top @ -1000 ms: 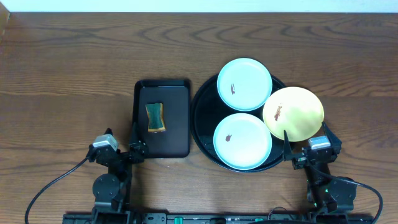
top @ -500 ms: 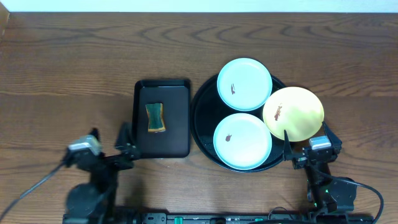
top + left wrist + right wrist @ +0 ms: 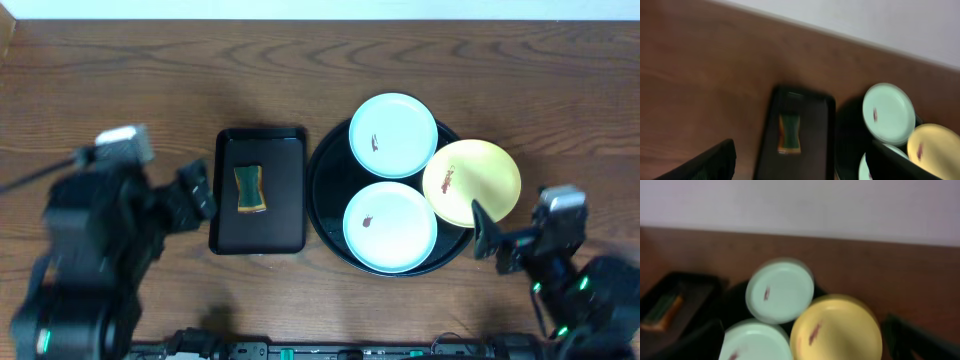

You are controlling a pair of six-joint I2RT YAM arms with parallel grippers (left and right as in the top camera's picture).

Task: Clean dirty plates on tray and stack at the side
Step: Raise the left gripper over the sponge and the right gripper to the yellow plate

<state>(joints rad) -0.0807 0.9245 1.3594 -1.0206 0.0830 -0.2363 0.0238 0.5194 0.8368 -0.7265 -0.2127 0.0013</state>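
I need to tilt my right gripper downward next and lower it to the front mint plate, onto its rim beside the yellow plate (image 3: 472, 182).
Three plates lie on the round black tray (image 3: 325, 185). One mint plate (image 3: 393, 135) is at the back and another mint plate (image 3: 390, 227) at the front. A yellow plate (image 3: 472, 182) overhangs the right rim. Each carries a small brown smear. My left gripper (image 3: 200, 195) hovers open, blurred, at the left edge of the rectangular tray, holding nothing. My right gripper (image 3: 490, 238) is open and empty just off the yellow plate's front right edge. The right wrist view looks down on the yellow plate (image 3: 837, 330) and both mint plates (image 3: 780, 290) between its spread fingers (image 3: 920, 340).
A smaller rectangular black tray (image 3: 260, 225) lies left of the round one, with a green and yellow sponge (image 3: 250, 189) on it. The left wrist view shows that sponge (image 3: 789, 132) ahead. Brown wooden table surrounds both trays, and a pale wall runs along its far edge.
Both arms have lifted from their low rest at the front edge. The left swung up and leftward, the right rose and shifted right. Plates and sponge have not moved.
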